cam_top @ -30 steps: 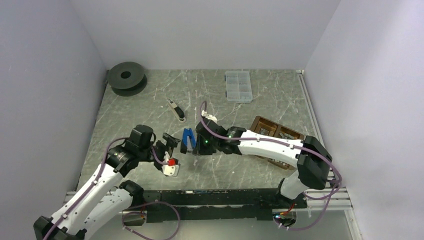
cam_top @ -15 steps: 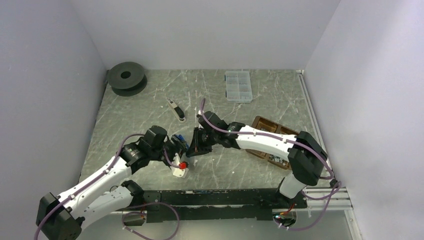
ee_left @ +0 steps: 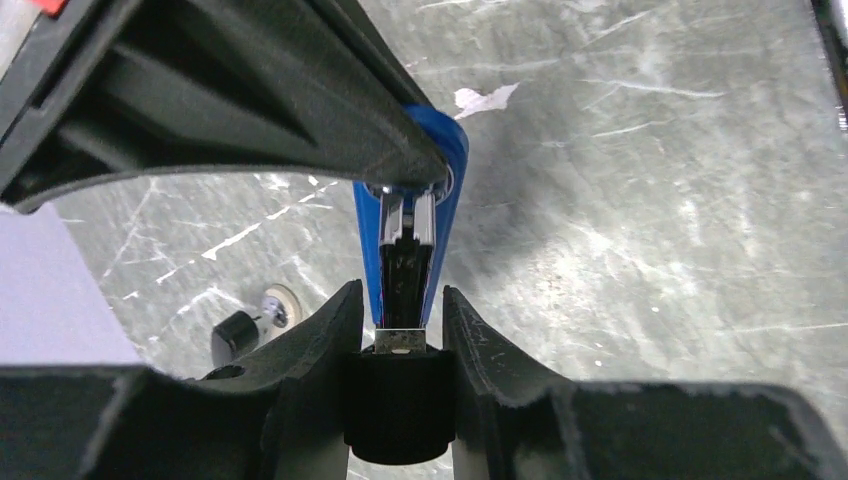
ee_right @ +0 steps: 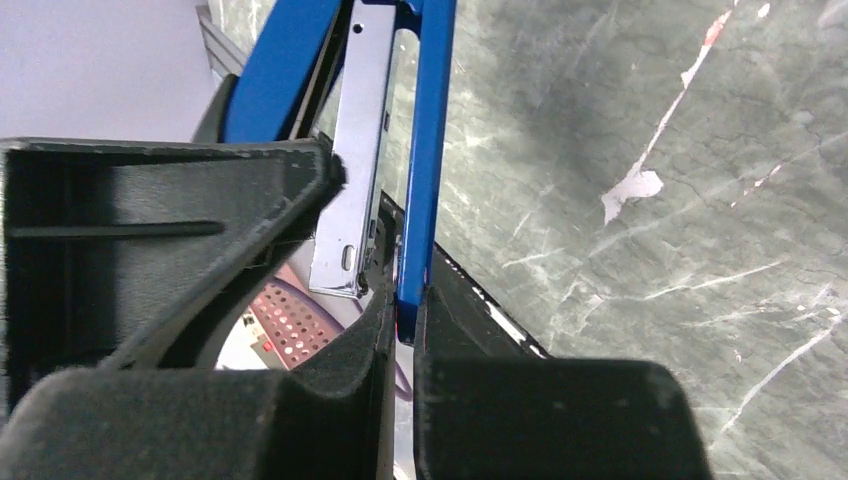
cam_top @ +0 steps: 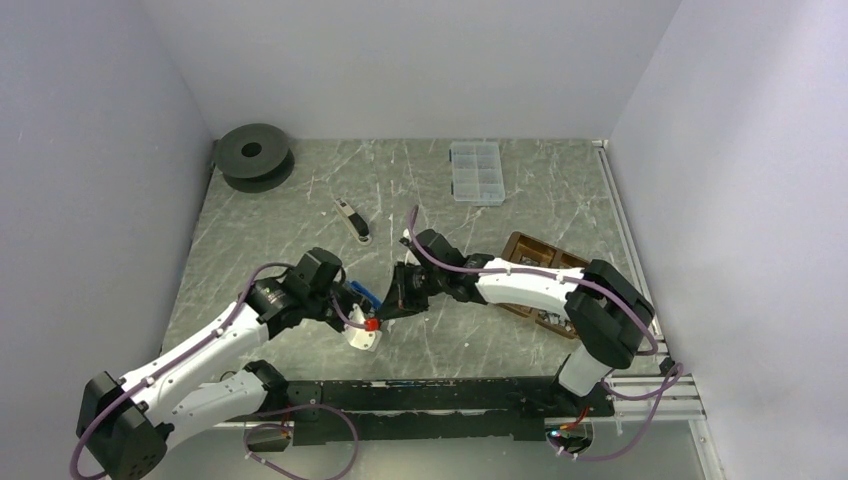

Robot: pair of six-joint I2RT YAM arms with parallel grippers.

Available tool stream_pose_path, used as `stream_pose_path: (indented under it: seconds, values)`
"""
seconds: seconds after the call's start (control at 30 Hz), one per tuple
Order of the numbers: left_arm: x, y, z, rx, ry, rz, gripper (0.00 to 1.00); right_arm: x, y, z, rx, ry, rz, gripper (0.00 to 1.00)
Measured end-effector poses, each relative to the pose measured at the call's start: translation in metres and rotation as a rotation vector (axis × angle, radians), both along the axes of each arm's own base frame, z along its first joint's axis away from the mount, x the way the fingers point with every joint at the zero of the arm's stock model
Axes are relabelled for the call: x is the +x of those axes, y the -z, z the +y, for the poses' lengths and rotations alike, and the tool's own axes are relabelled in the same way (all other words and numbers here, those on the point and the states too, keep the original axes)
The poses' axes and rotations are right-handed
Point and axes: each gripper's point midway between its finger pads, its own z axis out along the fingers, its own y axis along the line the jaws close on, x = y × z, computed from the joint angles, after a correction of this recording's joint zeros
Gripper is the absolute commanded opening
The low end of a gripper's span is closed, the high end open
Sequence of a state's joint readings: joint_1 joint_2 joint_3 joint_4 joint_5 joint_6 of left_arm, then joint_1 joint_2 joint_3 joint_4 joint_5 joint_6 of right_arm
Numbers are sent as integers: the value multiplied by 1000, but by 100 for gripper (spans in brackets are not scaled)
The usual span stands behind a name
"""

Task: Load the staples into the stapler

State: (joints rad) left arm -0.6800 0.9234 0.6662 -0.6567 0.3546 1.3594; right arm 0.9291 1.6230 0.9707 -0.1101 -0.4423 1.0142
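Note:
My left gripper next lowers outward and left in the top view to release the stapler [cam_top: 368, 296], since bare tabletop toward the spool lies below and outward.
A blue stapler [cam_top: 368, 296] hangs above the table's near middle, held between both grippers. My right gripper [cam_top: 393, 299] is shut on one thin blue arm of it [ee_right: 430, 150], pads [ee_right: 445, 330] pressed on both sides. The silver magazine rail [ee_right: 350, 180] stands apart from that arm, so the stapler is spread open. My left gripper [ee_left: 398, 295] has its fingers [ee_left: 325, 335] against both sides of the stapler's [ee_left: 452, 165] black end, shut on it. The staples are too small to make out; greyish bits lie in the brown tray's near compartment [cam_top: 548, 318].
A brown compartment tray [cam_top: 520, 245] sits at the right, partly under my right arm. A clear compartment box [cam_top: 476, 172] stands at the back. A black spool [cam_top: 253, 152] is at the back left. A small black-and-white tool [cam_top: 352, 220] lies left of centre.
My left arm has swung right to the stapler and its jaws have closed in around the stapler's end. The right gripper kept its hold and shifted slightly nearer.

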Motion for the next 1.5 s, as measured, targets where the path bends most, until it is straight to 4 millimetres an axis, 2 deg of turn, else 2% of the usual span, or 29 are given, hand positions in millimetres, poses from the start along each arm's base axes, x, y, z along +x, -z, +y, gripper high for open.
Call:
stream_pose_path:
  seconds: [0.17, 0.37, 0.4, 0.43, 0.67, 0.97, 1.27, 1.5]
  values:
    - [-9, 3, 7, 32, -18, 53, 3, -7, 13, -5, 28, -16, 20, 0]
    - [-14, 3, 22, 67, -61, 110, 0, -17, 28, -13, 74, -28, 50, 0]
    - [-13, 3, 28, 74, -78, 122, 0, -20, 32, -16, 79, -29, 64, 9]
    - [-11, 3, 32, 77, -91, 133, 0, -21, 35, -18, 83, -30, 71, 0]
    - [10, -2, 59, 78, -174, 184, 0, -13, 43, -15, 148, -20, 61, 0]
    - [31, 0, 80, 119, -221, 248, 0, -9, 54, -21, 193, -22, 75, 0]
    - [50, 14, 106, 176, -255, 310, 0, -12, 67, -28, 225, -38, 94, 0]
    - [65, 30, 120, 223, -257, 365, 0, -13, 70, -29, 243, -48, 105, 0]
